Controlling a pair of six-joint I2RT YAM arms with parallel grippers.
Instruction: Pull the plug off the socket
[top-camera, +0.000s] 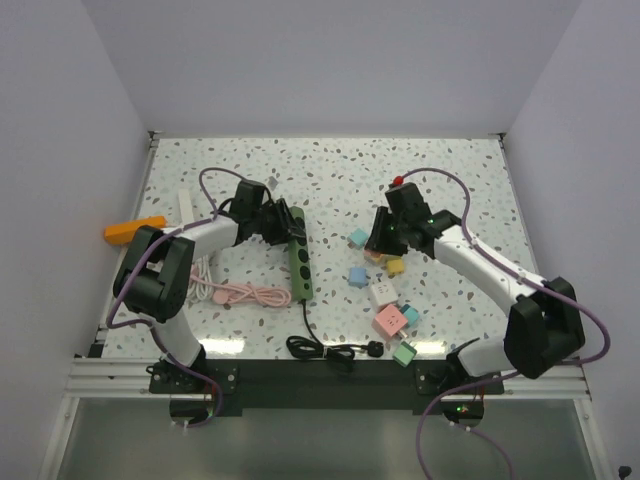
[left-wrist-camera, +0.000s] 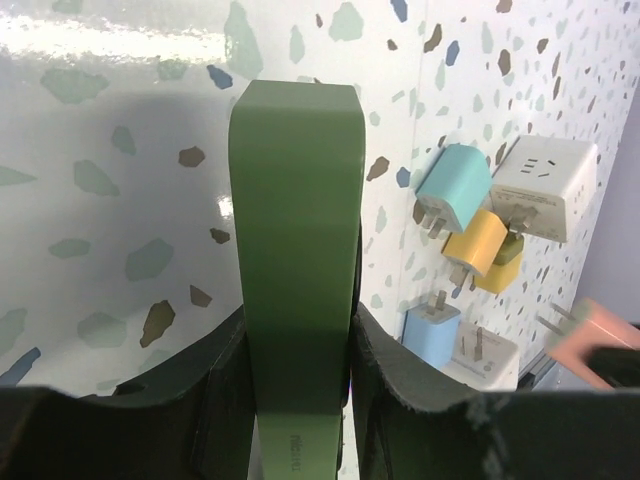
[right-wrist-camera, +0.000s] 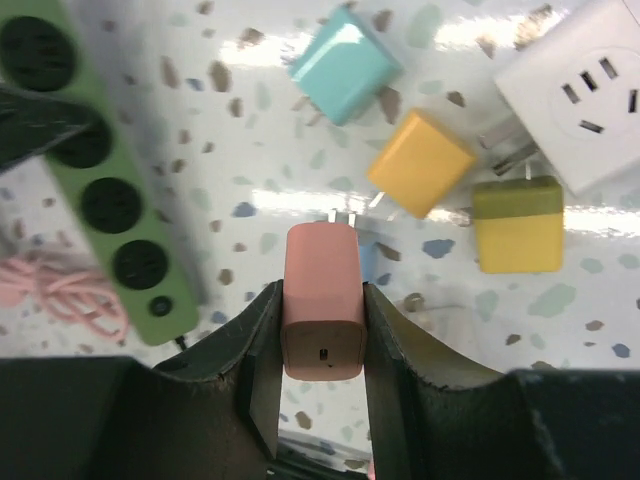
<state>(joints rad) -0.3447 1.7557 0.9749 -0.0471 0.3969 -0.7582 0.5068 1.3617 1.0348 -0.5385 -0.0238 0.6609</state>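
Note:
My left gripper should swing outward and across to let go of the green power strip. Bare table lies beyond the white strip, to the left of my left gripper in the top view.
The green power strip is held up off the speckled table. My left gripper is shut on its far end; in the left wrist view the strip fills the gap between the pads of the left gripper. My right gripper is shut on a pink plug, held clear of the strip with its prongs free, above the table among loose adapters. The right gripper grips the plug by its sides. The strip's visible sockets hold no plug.
Loose adapters lie right of the strip: teal, yellow, olive, a white cube socket, others near the front. A pink cable, an orange object and a white strip lie left. The black cord is at the front.

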